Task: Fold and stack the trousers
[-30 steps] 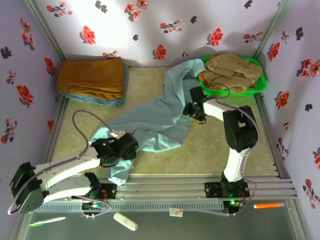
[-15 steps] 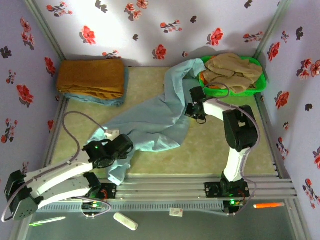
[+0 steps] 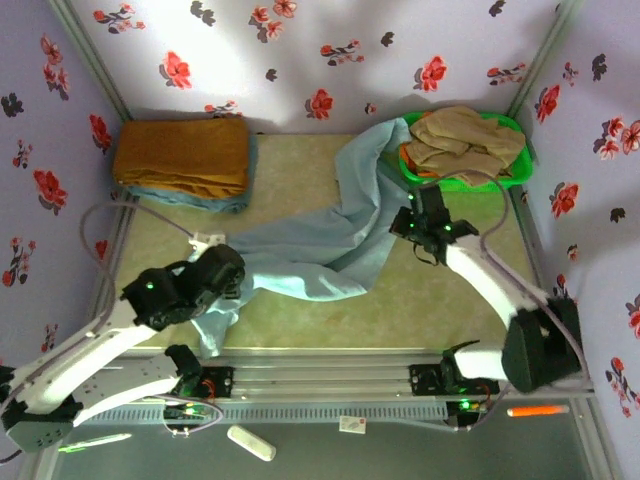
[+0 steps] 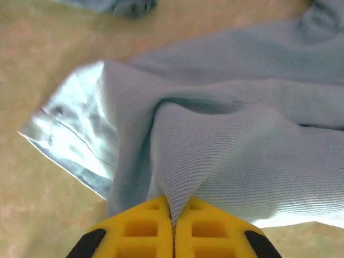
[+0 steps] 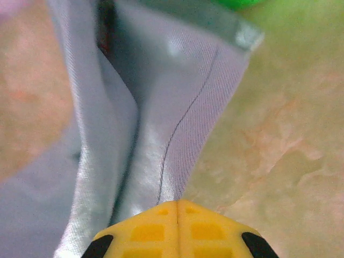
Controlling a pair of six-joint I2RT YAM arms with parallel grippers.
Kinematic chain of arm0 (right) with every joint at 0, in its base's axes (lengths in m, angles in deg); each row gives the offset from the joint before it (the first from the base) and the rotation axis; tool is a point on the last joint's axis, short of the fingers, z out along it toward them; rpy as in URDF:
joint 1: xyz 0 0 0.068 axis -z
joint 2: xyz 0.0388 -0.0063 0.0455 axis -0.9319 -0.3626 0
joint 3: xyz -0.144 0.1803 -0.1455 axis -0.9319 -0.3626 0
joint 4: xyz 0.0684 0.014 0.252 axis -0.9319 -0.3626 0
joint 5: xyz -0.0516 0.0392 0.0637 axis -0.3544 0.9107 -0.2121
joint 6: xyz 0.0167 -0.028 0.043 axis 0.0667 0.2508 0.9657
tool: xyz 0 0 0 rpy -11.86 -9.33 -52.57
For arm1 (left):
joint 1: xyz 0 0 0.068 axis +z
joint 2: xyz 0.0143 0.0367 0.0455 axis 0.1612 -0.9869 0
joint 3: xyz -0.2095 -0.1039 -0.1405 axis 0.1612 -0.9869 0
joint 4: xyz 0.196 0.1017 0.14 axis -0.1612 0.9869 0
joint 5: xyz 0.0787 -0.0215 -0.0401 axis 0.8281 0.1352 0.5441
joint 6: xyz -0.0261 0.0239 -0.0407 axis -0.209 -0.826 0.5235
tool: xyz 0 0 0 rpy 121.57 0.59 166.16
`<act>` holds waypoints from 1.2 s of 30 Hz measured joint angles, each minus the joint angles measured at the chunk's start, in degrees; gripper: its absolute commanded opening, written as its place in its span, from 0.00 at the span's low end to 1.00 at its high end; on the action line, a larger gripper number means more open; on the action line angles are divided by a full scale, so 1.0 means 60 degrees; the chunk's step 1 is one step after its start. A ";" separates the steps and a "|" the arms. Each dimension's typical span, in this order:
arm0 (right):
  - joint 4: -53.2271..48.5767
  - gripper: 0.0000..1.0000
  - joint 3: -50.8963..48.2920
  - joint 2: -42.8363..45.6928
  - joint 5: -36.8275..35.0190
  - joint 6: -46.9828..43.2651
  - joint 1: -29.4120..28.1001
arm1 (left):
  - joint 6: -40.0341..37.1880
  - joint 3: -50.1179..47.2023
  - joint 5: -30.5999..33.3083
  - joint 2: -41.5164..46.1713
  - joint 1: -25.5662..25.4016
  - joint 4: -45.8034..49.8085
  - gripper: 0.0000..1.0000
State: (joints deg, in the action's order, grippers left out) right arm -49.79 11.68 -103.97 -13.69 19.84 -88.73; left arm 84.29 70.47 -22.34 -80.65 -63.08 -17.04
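Note:
I should carry the trousers' seamed edge outward with my right gripper to bare table by the back wall [image 3: 318,156] and release, as the trouser leg crowds the basket.
The pale aqua-blue trousers [image 3: 310,250] lie stretched diagonally across the table, from the green basket at the back right down to the front left. My left gripper [image 3: 232,272] is shut on a bunched fold of the trousers [image 4: 226,156] near their lower left end, the cloth pinched between the yellow pads [image 4: 142,228]. My right gripper [image 3: 408,222] is shut on a seamed edge of the trousers [image 5: 177,129] at their right side, just in front of the basket. One leg runs up against the basket's left rim.
A green basket [image 3: 512,176] holding a beige-tan garment [image 3: 465,138] stands at the back right. A folded mustard-brown cloth [image 3: 182,155] on a blue layer lies at the back left. Floral walls enclose the table; a metal rail [image 3: 330,385] runs along the front.
Both arms have lifted and drawn apart. The left gripper moved up and left with its fold, the right moved right toward the basket, and the trousers have pulled straighter between them.

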 measured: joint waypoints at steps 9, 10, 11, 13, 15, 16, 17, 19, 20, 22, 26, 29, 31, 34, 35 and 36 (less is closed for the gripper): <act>-0.2014 0.00 0.1304 0.4018 -0.0685 -0.0117 -0.0066 | -0.1384 0.2648 0.0113 0.0007 0.0015 0.0714 0.00; -0.2182 0.00 0.1563 0.4138 -0.0688 -0.0157 -0.0138 | -0.1450 0.2765 0.0106 -0.0004 0.0015 0.0787 0.00; -0.2273 0.00 0.1749 0.4182 -0.0688 -0.0186 -0.0211 | -0.1534 0.2867 0.0084 -0.0025 0.0015 0.0867 0.00; -0.2364 0.00 0.2120 0.4087 -0.0685 -0.0266 -0.0357 | -0.1734 0.2969 0.0066 -0.0087 0.0040 0.0951 0.00; -0.2350 0.00 0.2390 0.3708 -0.0637 -0.0339 -0.0404 | -0.1942 0.2983 0.0036 -0.0233 0.0208 0.0958 0.00; -0.2284 0.00 0.2514 0.3377 -0.0612 -0.0372 -0.0404 | -0.2062 0.2980 -0.0076 -0.0357 0.0404 0.0947 0.00; -0.2204 0.00 0.2626 0.3005 -0.0550 -0.0415 -0.0404 | -0.2178 0.2969 -0.0240 -0.0495 0.0714 0.0885 0.00; -0.2025 0.00 0.3016 0.1880 -0.0390 -0.0495 -0.0401 | -0.2521 0.2714 -0.1042 -0.0739 0.1876 0.0430 0.00; -0.1945 0.00 0.3231 0.1333 -0.0324 -0.0517 -0.0397 | -0.2648 0.2546 -0.1497 -0.0820 0.2524 0.0208 0.00; -0.1628 0.00 0.3883 -0.0131 -0.0117 -0.0623 -0.0335 | -0.2929 0.2164 -0.2616 -0.1111 0.4339 -0.0229 0.00; -0.1140 0.00 0.5803 -0.2841 0.0255 -0.0761 -0.0200 | -0.3129 0.2011 -0.4513 -0.1993 0.7326 -0.1151 0.00; -0.0707 0.19 0.7664 -0.4838 0.0696 -0.0754 -0.0146 | -0.3122 0.2073 -0.5337 -0.2725 0.8517 -0.1891 0.00; -0.0630 0.48 0.9114 -0.6135 0.1188 -0.0732 -0.0146 | -0.3111 0.2160 -0.5730 -0.3180 0.9041 -0.2299 0.08; -0.0769 0.60 1.0637 -0.7493 0.1847 -0.0841 -0.0160 | -0.3002 0.2284 -0.6317 -0.3861 0.9643 -0.2739 0.51; -0.0852 0.64 1.0699 -0.7643 0.1902 -0.0911 -0.0186 | -0.2947 0.2284 -0.6448 -0.4076 0.9796 -0.2878 0.57; -0.0969 0.68 1.0571 -0.7661 0.1916 -0.0954 -0.0219 | -0.2889 0.2280 -0.6575 -0.4244 0.9912 -0.2976 0.62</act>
State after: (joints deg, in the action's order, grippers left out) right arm -55.60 75.11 -149.94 -2.20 14.12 -90.04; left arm 66.95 84.15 -61.79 -106.11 -3.60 -34.90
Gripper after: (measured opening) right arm 0.622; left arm 0.503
